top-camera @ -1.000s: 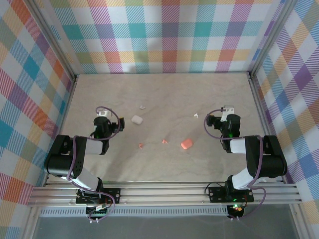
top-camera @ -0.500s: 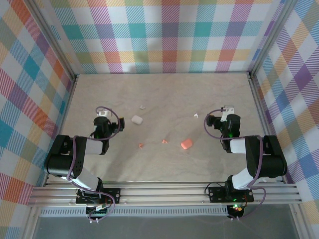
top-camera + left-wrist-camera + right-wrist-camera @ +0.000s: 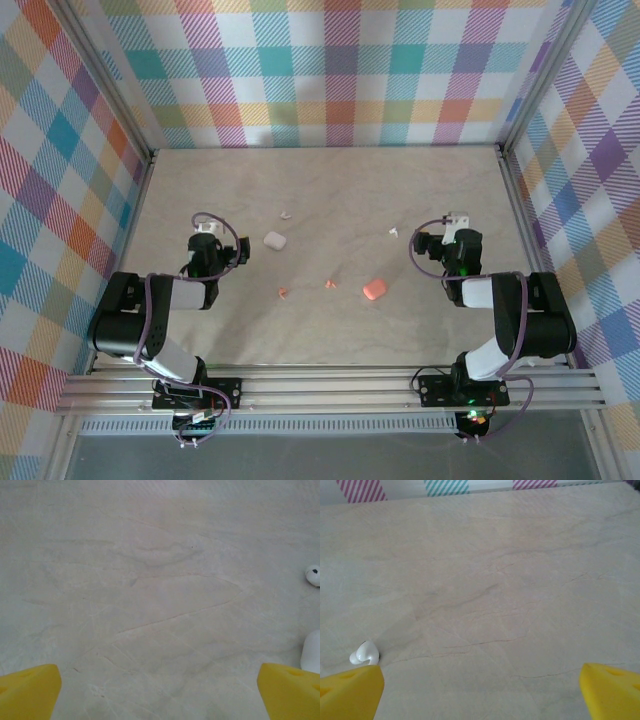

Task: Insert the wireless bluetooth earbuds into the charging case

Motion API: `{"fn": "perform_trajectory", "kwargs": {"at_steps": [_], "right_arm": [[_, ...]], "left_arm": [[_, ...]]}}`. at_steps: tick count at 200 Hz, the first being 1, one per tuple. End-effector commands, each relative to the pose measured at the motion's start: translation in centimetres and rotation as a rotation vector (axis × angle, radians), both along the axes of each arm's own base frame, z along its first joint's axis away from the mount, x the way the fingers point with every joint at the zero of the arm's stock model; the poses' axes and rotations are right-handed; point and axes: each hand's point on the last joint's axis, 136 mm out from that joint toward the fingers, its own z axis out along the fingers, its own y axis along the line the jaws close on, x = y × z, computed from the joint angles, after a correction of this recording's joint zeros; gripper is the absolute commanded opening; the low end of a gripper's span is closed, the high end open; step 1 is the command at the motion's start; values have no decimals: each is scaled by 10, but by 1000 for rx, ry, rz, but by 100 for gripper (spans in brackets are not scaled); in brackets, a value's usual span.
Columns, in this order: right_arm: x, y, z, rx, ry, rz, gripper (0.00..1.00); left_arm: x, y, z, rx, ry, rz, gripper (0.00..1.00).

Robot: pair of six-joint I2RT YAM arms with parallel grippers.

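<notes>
My right gripper next moves back toward the bar, down over the salmon-pink case (image 3: 375,289) to close across its short ends, since both pink earbuds lie outside.
Two cases lie on the marble table: a white charging case (image 3: 274,240) and a salmon-pink one (image 3: 374,290). The earbuds are scattered around them: a white earbud (image 3: 286,214) behind the white case, another white one (image 3: 393,232) towards the right, and two pink ones (image 3: 284,293) (image 3: 330,284) in the middle. My left gripper (image 3: 206,240) rests left of the white case, open and empty (image 3: 160,692); the white case's edge (image 3: 312,652) and a white earbud (image 3: 313,575) sit to its right. My right gripper (image 3: 458,242) is open and empty (image 3: 480,690), with a white earbud (image 3: 364,654) just beyond its left fingertip (image 3: 350,690).
Plaid walls with metal frame posts (image 3: 140,190) enclose the table on the left, back and right. A metal rail (image 3: 330,385) carrying both arm bases runs along the near edge.
</notes>
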Motion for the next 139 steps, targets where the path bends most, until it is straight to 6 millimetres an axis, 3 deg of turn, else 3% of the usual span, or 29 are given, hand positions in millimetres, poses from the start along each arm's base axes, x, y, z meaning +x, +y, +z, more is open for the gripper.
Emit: {"fn": "perform_trajectory", "kwargs": {"at_steps": [1,38,49,64,99,139], "right_arm": [[3,4,25,4,13,36,100],[-12,0,43,167,285,-96,100],[-19,6,43,223,383,-119,90],[-32,39,41,236,508,-30,87],[-76,104,23,57,754,175,91],[-125,146,3,-3,989,356,96]], "left_arm": [[9,12,33,-16,4,69,100],[6,8,65,-93,52,89,100],[0,4,72,-133,69,84,100],[-13,-3,74,-208,108,81,100],[-55,-52,54,-443,249,-36,90],[-101,-96,31,-477,370,-83,89]]}}
